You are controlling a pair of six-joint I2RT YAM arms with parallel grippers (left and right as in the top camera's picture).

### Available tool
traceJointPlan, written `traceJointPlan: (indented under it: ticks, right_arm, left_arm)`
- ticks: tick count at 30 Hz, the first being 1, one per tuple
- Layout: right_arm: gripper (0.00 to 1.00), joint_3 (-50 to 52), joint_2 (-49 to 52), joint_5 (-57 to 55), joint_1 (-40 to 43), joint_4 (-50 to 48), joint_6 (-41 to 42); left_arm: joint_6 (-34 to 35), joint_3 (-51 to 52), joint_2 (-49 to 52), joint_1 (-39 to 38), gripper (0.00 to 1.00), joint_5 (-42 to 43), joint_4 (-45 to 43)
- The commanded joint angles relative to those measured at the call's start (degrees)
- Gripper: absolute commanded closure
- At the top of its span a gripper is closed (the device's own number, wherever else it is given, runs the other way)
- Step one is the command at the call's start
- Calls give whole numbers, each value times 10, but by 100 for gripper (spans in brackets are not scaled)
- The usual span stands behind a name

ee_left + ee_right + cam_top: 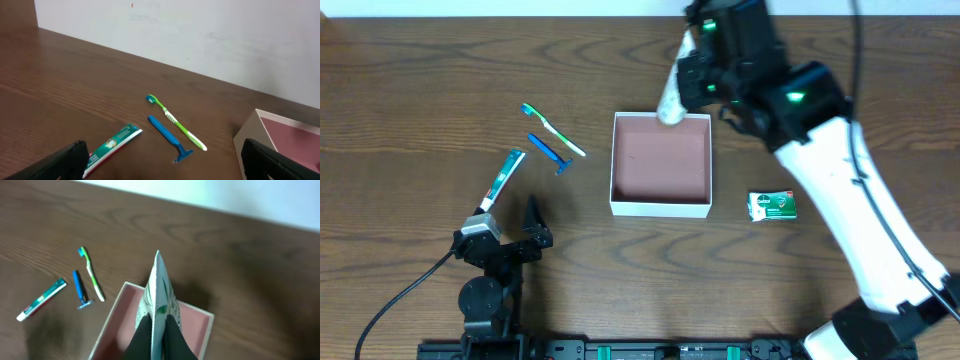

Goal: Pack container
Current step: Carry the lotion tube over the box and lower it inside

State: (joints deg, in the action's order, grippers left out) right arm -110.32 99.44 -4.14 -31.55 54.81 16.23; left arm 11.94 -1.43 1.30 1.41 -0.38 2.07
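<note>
I will next move my right gripper toward the toothbrush side of the container and then lower the tube into the container's far corner (632, 132) (130, 296), since the tube is still hanging above the container's rim.
The container (660, 208) is a shallow white box with a pink floor at the table's middle, and nothing lies in it. My right gripper (682, 80) hangs over its far edge, shut on a flat white tube with green print (671, 102). In the right wrist view the tube (159, 287) stands on edge between the black fingers (145, 337), above the container's rim (112, 322). My left gripper (510, 240) rests at the front left, open and holding nothing. Its wrist view shows the gripper (165, 165) spread wide, with the container's corner (250, 132) at the right.
Left of the container lie a green toothbrush (553, 130), a blue razor (550, 152) and a toothpaste tube (504, 178). All three show in the left wrist view: toothbrush (176, 122), razor (169, 136), toothpaste (114, 145). A green-and-white packet (773, 205) lies right of the container.
</note>
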Motion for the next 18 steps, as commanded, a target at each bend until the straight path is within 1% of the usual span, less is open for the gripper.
traceJointPlan:
  ticks: [1,10,18]
  right_arm:
    - [99,-2,20,-30,-26,-20,67]
    - [99,-2,70,-56,-63,-43,119]
    - [99,-2,91,-67,-72,-51,125]
  left_arm:
    - [-5,12,1,3,2,-9,20]
    - [-5,12,1,3,2,-9,20]
    - [-5,12,1,3,2,-9,20]
